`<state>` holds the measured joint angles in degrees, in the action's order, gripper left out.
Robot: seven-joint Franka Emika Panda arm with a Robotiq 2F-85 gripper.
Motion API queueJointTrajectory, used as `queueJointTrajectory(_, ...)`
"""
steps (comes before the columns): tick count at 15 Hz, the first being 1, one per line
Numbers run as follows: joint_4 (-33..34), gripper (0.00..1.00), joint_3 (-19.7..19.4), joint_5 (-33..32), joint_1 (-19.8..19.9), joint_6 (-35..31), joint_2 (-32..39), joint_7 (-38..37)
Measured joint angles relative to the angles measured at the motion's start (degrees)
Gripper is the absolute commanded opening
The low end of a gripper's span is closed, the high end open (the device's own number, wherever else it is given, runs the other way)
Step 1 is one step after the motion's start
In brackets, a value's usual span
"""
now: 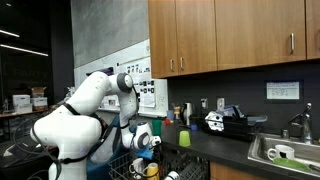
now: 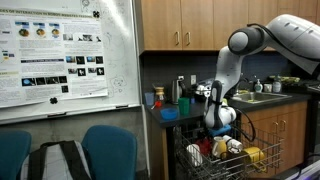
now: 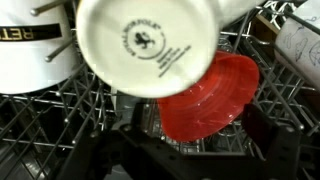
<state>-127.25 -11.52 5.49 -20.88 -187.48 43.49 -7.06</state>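
My gripper moves down to the red bowl [image 3: 218,92] next and should close on it, as the bowl lies between the open fingers in the wrist view.
In the wrist view my gripper [image 3: 196,128] hangs over a dishwasher rack [image 3: 40,122], its dark fingers spread on either side of a red plastic bowl [image 3: 218,92] lying among the wires. The jaws are open and hold nothing. The base of a white mug [image 3: 150,42] with a printed stamp stands just beyond the red bowl and overlaps it. In both exterior views the gripper [image 1: 146,141] [image 2: 222,137] points down into the pulled-out rack [image 1: 128,166] [image 2: 205,165] below the counter.
A second white mug with dark lettering [image 3: 30,50] is at the left of the rack. A yellow item [image 2: 252,154] lies in the rack. On the counter stand a green cup [image 1: 184,138] and a sink [image 1: 285,152]. Cabinets [image 1: 230,35] hang above; a whiteboard [image 2: 65,55] and blue chairs [image 2: 110,150] are nearby.
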Motion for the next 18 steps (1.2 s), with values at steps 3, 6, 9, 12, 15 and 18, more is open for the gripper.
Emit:
queueJointTrajectory(3,0.7,0.97,0.1,0.0,0.2,0.0,0.9,0.0)
queueJointTrajectory(6,1.4,0.97,0.4,0.0,0.6,0.0,1.8,0.0)
queueJointTrajectory(9,2.1,0.97,0.9,0.0,1.3,0.0,2.7,0.0)
queueJointTrajectory(12,2.8,0.85,1.4,0.0,1.8,0.0,3.5,0.0)
queueJointTrajectory(15,3.2,0.58,1.9,0.0,2.3,0.0,4.0,0.0)
queueJointTrajectory(18,3.2,0.36,1.8,0.0,2.9,0.0,4.1,0.0)
